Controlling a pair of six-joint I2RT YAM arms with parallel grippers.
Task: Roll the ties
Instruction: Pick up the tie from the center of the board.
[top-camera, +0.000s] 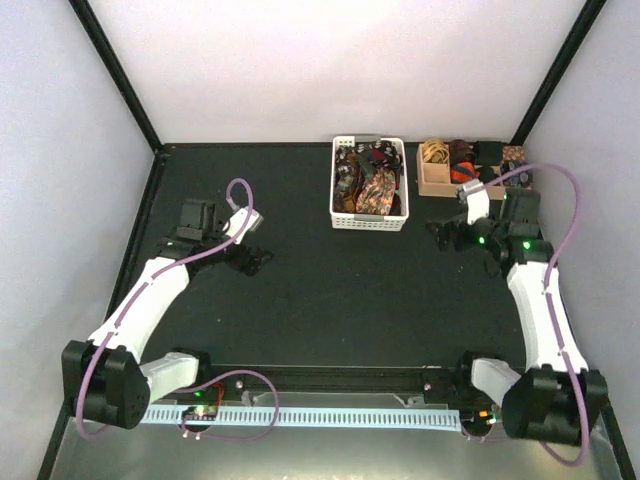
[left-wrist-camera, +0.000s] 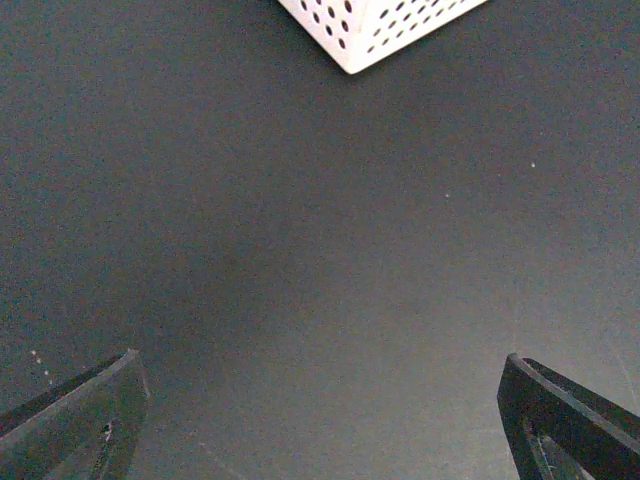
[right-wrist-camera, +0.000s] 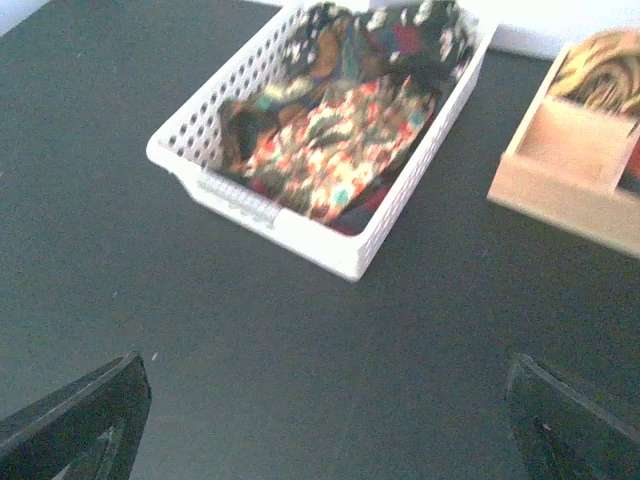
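I will move my right gripper outward and to the left in the top view, then lower it onto the floral tie's middle (top-camera: 376, 190) (right-wrist-camera: 343, 140), because the floral tie is on top of the heap.
Several ties (top-camera: 368, 180) lie heaped in a white slatted basket (top-camera: 369, 222) at the back middle of the table. In the right wrist view the floral red-green-beige tie (right-wrist-camera: 340, 150) lies on top of the heap. My left gripper (top-camera: 258, 260) is open and empty over bare mat at the left, well short of the basket. My right gripper (top-camera: 450, 238) is open and empty, just right of the basket and in front of the wooden box. Both pairs of fingers (left-wrist-camera: 75, 420) (right-wrist-camera: 80, 425) stand wide apart with nothing between them.
A tan wooden compartment box (top-camera: 440, 180) stands at the back right, holding rolled ties (top-camera: 462, 160); it also shows in the right wrist view (right-wrist-camera: 565, 160). A basket corner (left-wrist-camera: 370, 30) shows in the left wrist view. Dark mat (top-camera: 350, 300) covers the table.
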